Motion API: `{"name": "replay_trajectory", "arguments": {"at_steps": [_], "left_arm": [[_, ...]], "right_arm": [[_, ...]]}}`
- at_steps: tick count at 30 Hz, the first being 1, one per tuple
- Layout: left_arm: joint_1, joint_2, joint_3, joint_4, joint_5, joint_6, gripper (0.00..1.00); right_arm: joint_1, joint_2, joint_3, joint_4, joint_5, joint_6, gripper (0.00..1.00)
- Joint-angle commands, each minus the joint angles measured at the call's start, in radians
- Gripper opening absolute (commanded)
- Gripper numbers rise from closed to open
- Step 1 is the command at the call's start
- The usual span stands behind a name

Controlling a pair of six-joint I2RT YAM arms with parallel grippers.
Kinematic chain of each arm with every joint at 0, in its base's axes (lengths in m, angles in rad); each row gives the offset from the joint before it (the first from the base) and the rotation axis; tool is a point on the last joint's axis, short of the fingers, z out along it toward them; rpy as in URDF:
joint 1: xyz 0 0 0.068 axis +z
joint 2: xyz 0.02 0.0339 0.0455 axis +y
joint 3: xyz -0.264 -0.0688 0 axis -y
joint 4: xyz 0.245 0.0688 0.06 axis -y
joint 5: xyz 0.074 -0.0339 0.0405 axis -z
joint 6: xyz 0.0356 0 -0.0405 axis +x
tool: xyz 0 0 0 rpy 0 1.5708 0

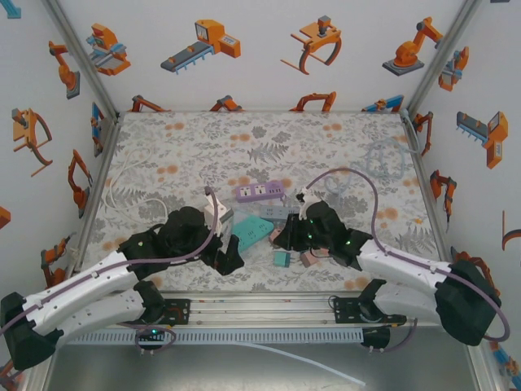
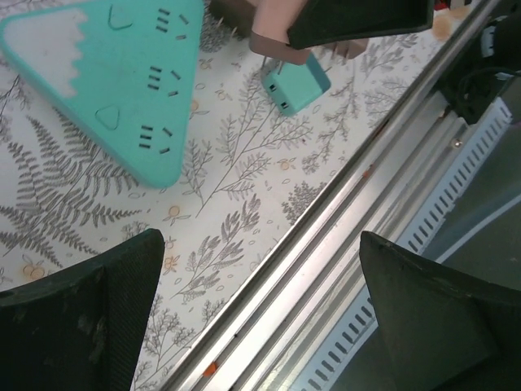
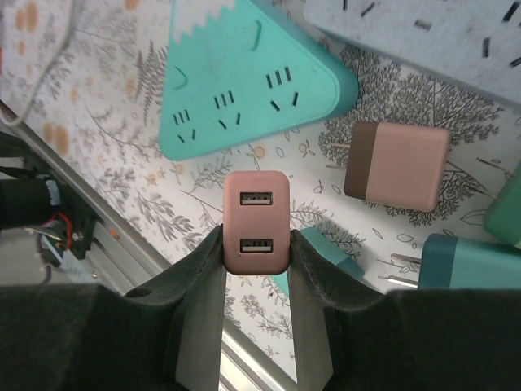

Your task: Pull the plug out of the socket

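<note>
The table below the plug is empty, so my right gripper will next lower between the teal socket and the small teal adapter to release the plug there.
The plug is a pink two-port USB charger, and my right gripper is shut on its sides. It hangs clear above the floral table, apart from the teal triangular socket. In the top view the right gripper sits just right of that socket. My left gripper stands wide open with nothing between its fingers, over the table's near rail. From the left wrist, the socket lies at the upper left and the held plug at the top.
Loose on the table lie a pink-and-brown charger, a teal charger and a small teal adapter. A purple power strip and a grey one lie behind the socket. The metal rail borders the near edge.
</note>
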Motion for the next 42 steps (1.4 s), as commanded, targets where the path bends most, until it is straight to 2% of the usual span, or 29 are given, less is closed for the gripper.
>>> {"name": "replay_trajectory", "arguments": {"at_steps": [1,8,15,20,25,28,34,38,40,42], "left_arm": [[-0.011,0.004,0.005,-0.086,-0.12,-0.067,0.97],[-0.014,-0.013,-0.004,-0.085,-0.181,-0.084,0.97],[-0.014,-0.011,-0.009,-0.089,-0.202,-0.092,0.97],[-0.014,-0.012,-0.01,-0.089,-0.219,-0.097,0.97],[-0.014,-0.02,-0.013,-0.089,-0.231,-0.102,0.97],[-0.014,-0.035,-0.016,-0.091,-0.245,-0.104,0.97],[-0.014,-0.066,-0.017,-0.099,-0.287,-0.108,0.97],[-0.013,-0.1,-0.017,-0.11,-0.39,-0.125,0.97],[-0.013,-0.124,-0.021,-0.126,-0.5,-0.147,0.97],[-0.013,-0.16,-0.035,-0.138,-0.635,-0.157,0.97]], "right_arm": [[0.028,0.058,-0.002,0.089,0.029,-0.008,0.0],[0.06,0.197,0.036,0.103,0.031,-0.028,0.05],[0.069,0.245,0.049,0.083,0.061,-0.018,0.22],[0.07,0.229,0.06,0.04,0.082,-0.025,0.38],[0.07,0.183,0.06,-0.014,0.105,-0.036,0.41],[0.07,0.142,0.062,-0.053,0.127,-0.049,0.48],[0.069,0.032,0.085,-0.161,0.18,-0.105,0.49],[0.068,-0.068,0.089,-0.202,0.252,-0.154,0.51],[0.067,-0.131,0.088,-0.227,0.339,-0.212,0.54],[0.063,-0.205,0.079,-0.252,0.488,-0.277,0.63]]}}
